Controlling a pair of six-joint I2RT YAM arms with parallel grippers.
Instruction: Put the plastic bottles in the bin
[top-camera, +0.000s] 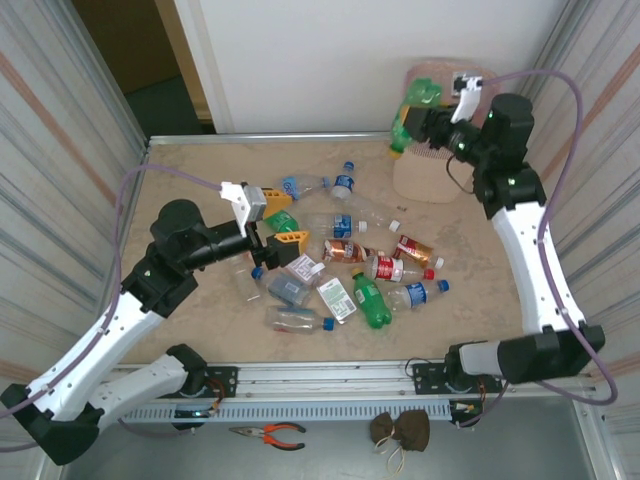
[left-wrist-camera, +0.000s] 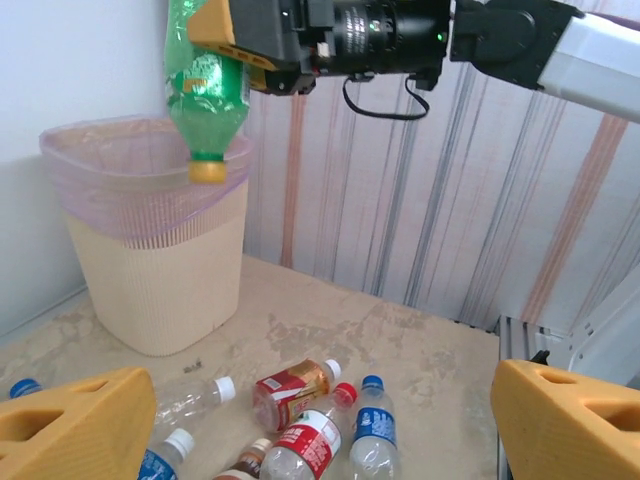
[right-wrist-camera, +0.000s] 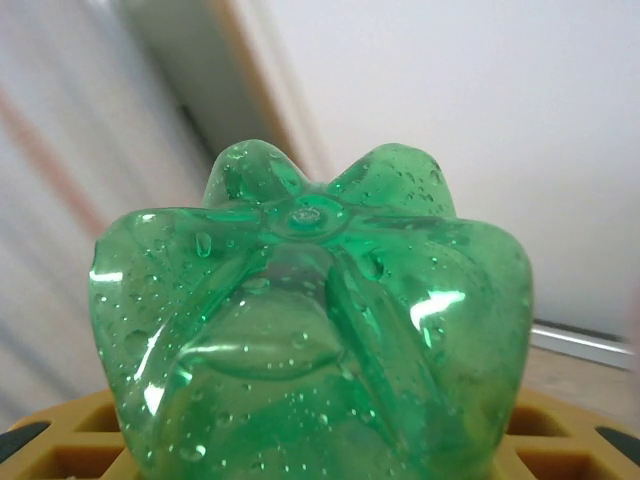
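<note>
Next, my right gripper will move outward past the near rim of the bin, tilt down, lower and release the bottle, since the bin's opening (top-camera: 449, 80) lies outward of and below my gripper.
My right gripper (top-camera: 410, 122) is shut on a green plastic bottle (top-camera: 415, 105), held upside down with its yellow cap (left-wrist-camera: 207, 170) pointing down at the near rim of the pale pink bin (top-camera: 438, 165). The bottle's ribbed base (right-wrist-camera: 310, 310) sits right in front of the right wrist camera, between yellow fingers (right-wrist-camera: 70, 445). My left gripper (top-camera: 285, 222) hangs open over the left side of the bottle pile, with nothing between its yellow fingers (left-wrist-camera: 70, 430). Several bottles lie on the table, among them a red-labelled one (left-wrist-camera: 295, 390) and a blue-labelled one (left-wrist-camera: 372, 435).
More bottles are scattered mid-table: a green one (top-camera: 370, 300), a blue-capped one (top-camera: 420, 293) and clear ones (top-camera: 345, 182) toward the back. The bin (left-wrist-camera: 150, 250) stands in the far right corner against a smooth white wall. Pliers (top-camera: 270, 433) lie off the table's front rail.
</note>
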